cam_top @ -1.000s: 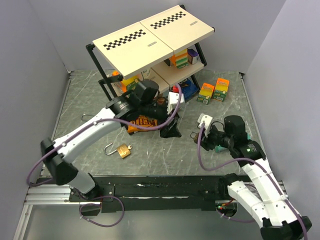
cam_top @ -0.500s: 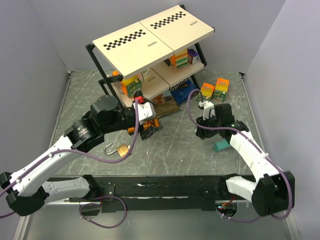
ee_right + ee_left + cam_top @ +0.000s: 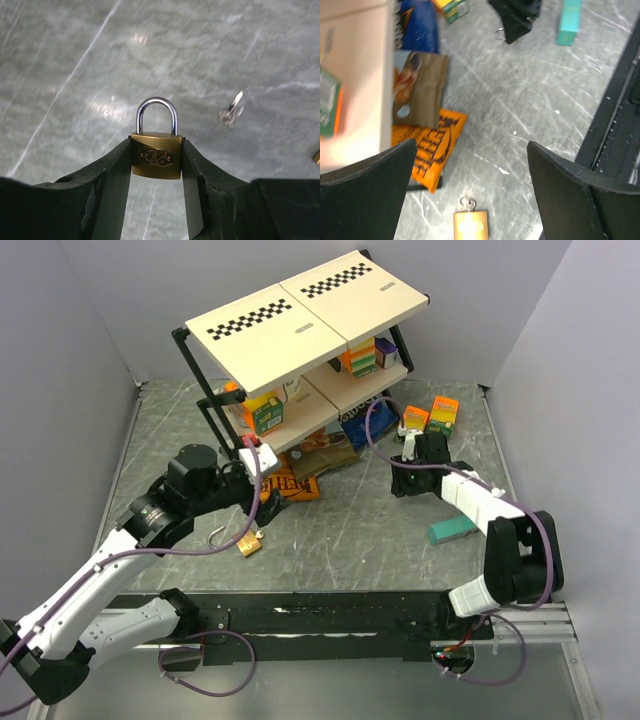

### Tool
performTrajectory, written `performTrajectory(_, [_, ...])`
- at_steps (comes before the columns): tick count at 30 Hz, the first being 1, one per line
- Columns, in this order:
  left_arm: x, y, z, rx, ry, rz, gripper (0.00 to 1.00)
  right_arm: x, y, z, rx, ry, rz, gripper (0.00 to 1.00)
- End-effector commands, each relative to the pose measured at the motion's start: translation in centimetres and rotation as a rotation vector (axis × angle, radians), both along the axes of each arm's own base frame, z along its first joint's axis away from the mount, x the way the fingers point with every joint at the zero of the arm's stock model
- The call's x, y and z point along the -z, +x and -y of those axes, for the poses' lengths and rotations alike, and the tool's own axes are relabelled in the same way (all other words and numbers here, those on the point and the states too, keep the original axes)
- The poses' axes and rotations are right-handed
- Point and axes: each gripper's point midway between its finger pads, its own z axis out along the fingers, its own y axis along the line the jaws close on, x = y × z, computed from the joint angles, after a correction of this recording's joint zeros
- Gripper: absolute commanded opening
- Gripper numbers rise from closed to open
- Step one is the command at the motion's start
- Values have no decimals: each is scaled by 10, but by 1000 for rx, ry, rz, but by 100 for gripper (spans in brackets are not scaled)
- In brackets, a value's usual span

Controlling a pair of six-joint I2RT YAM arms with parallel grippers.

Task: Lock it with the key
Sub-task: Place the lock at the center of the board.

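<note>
The small brass padlock still hangs above the bare tabletop (image 3: 162,121) beside the key, so my right gripper goes down to that clear spot and releases it next.
My right gripper (image 3: 156,145) is shut on a small brass padlock (image 3: 156,159) with its steel shackle closed, held just above the table. A small key on a ring (image 3: 231,113) lies on the table just beyond it to the right. In the top view the right gripper (image 3: 408,483) is near the shelf's right foot. A second brass padlock (image 3: 248,544) with an open shackle lies on the table at left. My left gripper (image 3: 264,504) is open and empty, hovering high above and beyond it. The left wrist view shows this padlock (image 3: 470,226) with a small ring at its end, between my open fingers (image 3: 470,150).
A black shelf rack with a checkered top (image 3: 300,310) holds boxes at the back. An orange snack bag (image 3: 290,483), a brown bag (image 3: 325,451) and a blue bag (image 3: 362,420) lie at its foot. A teal box (image 3: 452,530) and orange-green boxes (image 3: 440,415) are at right.
My left arm has pulled back left and nearer, from the middle to over the open padlock. My right arm has stretched away toward the shelf's right foot.
</note>
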Motion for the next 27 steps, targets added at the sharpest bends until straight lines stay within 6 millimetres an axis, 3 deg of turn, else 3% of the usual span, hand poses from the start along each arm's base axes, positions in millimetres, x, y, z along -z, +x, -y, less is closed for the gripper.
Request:
performTrajectory(1, [-5,3,-20,-83,-70,-23,96,-10,40,2,70,3,74,6])
performTrajectory(6, [3,20,-49,-193,-58,-2,96,11,40,3,115,-2,-3,9])
performTrajectory(10, [6,27,-69,-244,-37,24,96,13,47,7,138,-25,-20,10])
performTrajectory(14, [9,25,-77,-250,-1,52,96,26,43,6,133,-35,-87,12])
performTrajectory(18, [11,22,-79,-235,25,68,96,35,42,10,144,-63,-126,24])
performTrajectory(23, [29,0,-71,-91,98,32,96,40,39,9,134,-66,-146,35])
performTrajectory(27, [52,-7,-77,-34,210,-4,96,39,39,9,132,-62,-143,45])
